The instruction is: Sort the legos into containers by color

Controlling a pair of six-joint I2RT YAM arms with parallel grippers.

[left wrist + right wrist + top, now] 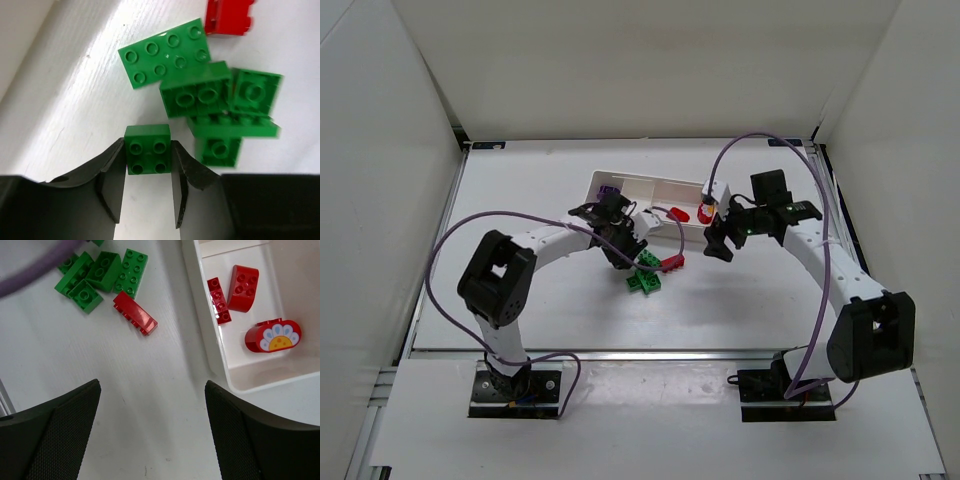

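My left gripper will next rise outward over the near side of the tray's middle section (637,189) and release the green lego inside. That section lies outward and is empty of other colors.
My left gripper (148,146) is shut on a small green 2x2 lego (147,159), held between its fingertips beside a pile of green legos (200,92). In the top view the left gripper (623,253) is just left of that pile (645,279). A red lego (672,264) lies on the table next to the pile; it also shows in the right wrist view (135,313). The white tray (650,181) holds purple legos (610,192) in its left compartment and red legos (243,281) in its right one. My right gripper (152,390) is open and empty over the table by the tray's right end.
White walls enclose the table on three sides. Purple cables loop over both arms. The tray wall (197,305) lies just beyond my right gripper. A red piece with a flower print (273,336) is in the right compartment.
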